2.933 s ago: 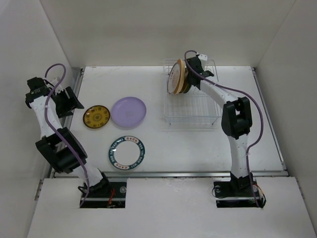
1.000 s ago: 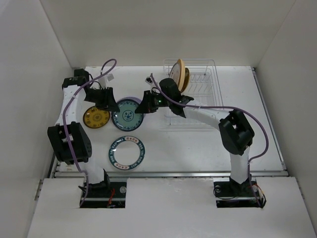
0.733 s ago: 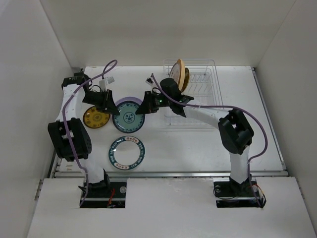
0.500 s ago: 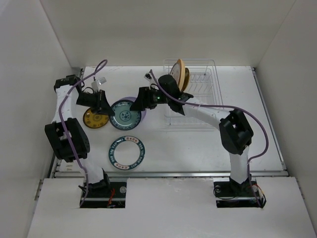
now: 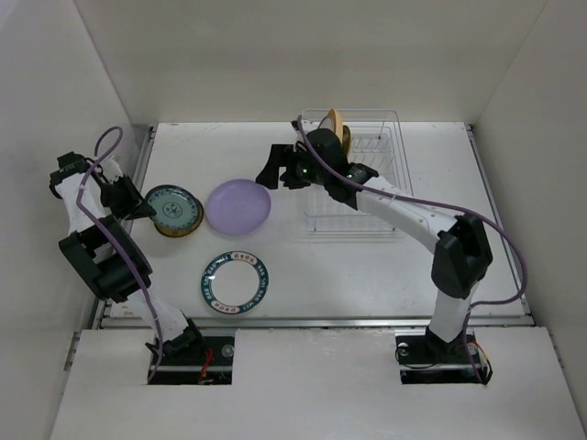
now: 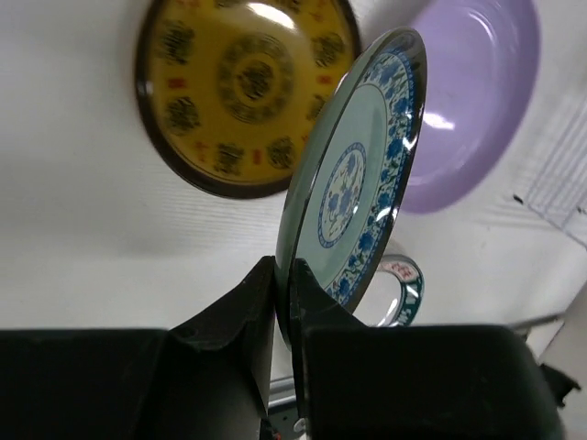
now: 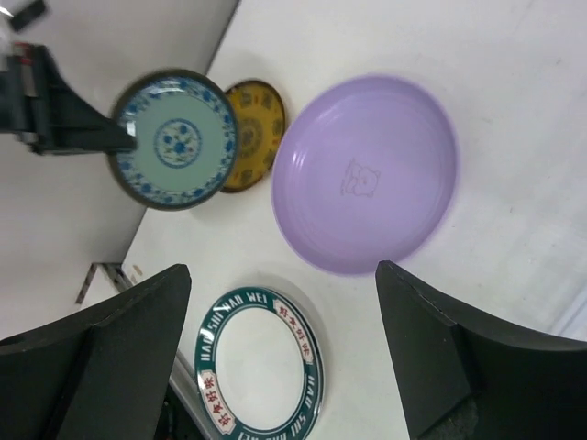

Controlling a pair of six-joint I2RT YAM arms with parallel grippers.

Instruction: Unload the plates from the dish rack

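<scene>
A brown-yellow plate still stands in the rack, so my right gripper swings to the right in the top view and down onto the plate's upper rim [image 5: 347, 138] next.
My left gripper [image 5: 131, 203] is shut on the rim of a pale green plate with a blue pattern [image 5: 175, 209], held tilted above the yellow-and-brown plate [image 6: 240, 90]. Its fingers [image 6: 275, 302] pinch the plate's [image 6: 353, 183] edge. The lavender plate [image 5: 238, 205] and the white plate with a dark teal rim [image 5: 237, 280] lie flat on the table. My right gripper [image 5: 275, 172] hangs open and empty over the lavender plate [image 7: 365, 174], left of the dish rack [image 5: 367, 197]. A pale orange plate [image 5: 334, 126] stands upright in the rack, partly hidden by the right arm.
The white side wall and the table's left edge [image 5: 145, 174] lie close behind my left gripper. The right arm's forearm [image 5: 394, 203] crosses above the rack. A metal rail [image 5: 367, 320] runs along the table's front edge.
My right gripper has let go of the blue-patterned plate, opened and drawn back toward the rack. My left gripper has carried that plate leftward, from over the lavender plate to over the yellow one.
</scene>
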